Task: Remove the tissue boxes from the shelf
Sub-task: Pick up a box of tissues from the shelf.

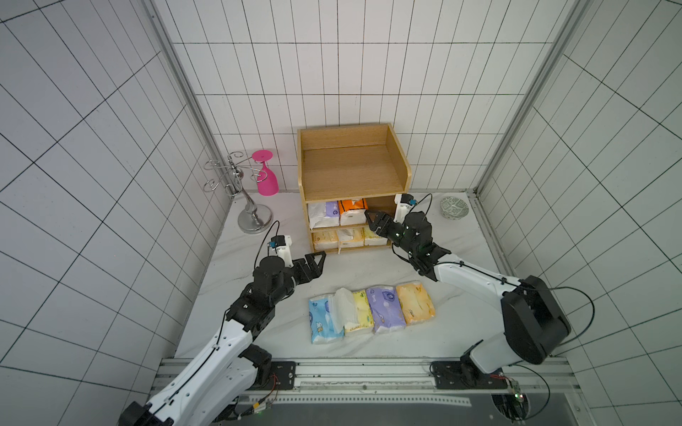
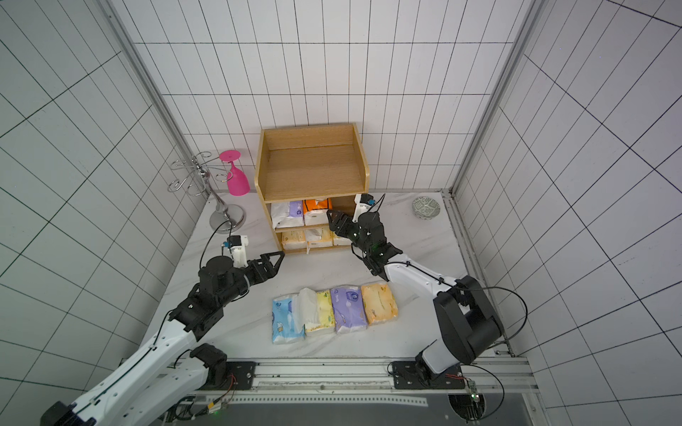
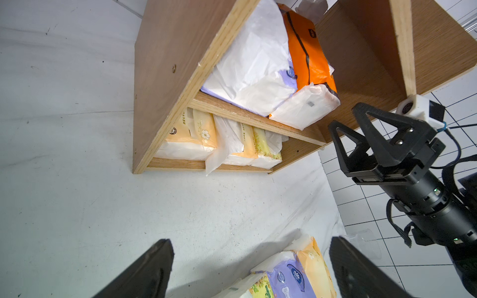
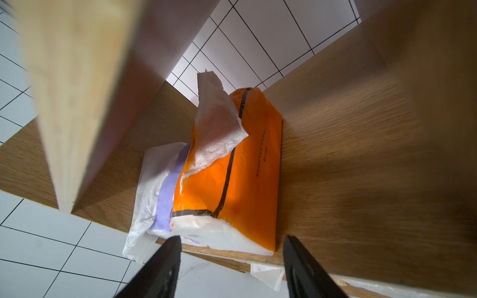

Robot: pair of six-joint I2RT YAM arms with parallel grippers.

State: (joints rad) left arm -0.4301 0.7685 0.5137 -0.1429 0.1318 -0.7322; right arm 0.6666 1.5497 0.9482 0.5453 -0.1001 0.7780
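Note:
Next, my right gripper pushes forward onto the pack's near corner (image 1: 364, 221) (image 4: 267, 242) and closes, since the shelf's middle level is bare beside the orange pack, with room for a finger.
The light-wood shelf (image 1: 354, 173) stands at the back of the table, its top tier bare. Its middle tier holds a purple-and-white tissue pack (image 1: 324, 214) and an orange pack (image 1: 352, 212) with white tissue sticking out (image 4: 216, 123). Three pale orange and yellow packs (image 1: 348, 238) fill the bottom tier. My right gripper (image 1: 371, 219) (image 4: 229, 240) is open just in front of the orange pack (image 4: 232, 180), apart from it. My left gripper (image 1: 319, 258) (image 3: 251, 242) is open and empty near the shelf's lower left corner. Several packs (image 1: 371, 311) lie in a row on the table.
A silver wire cup rack (image 1: 240, 184) with a pink glass (image 1: 266, 173) hanging upside down stands left of the shelf. A patterned bowl (image 1: 454, 207) sits at the back right. Tiled walls close in on three sides, and a metal rail (image 1: 369, 372) runs along the front.

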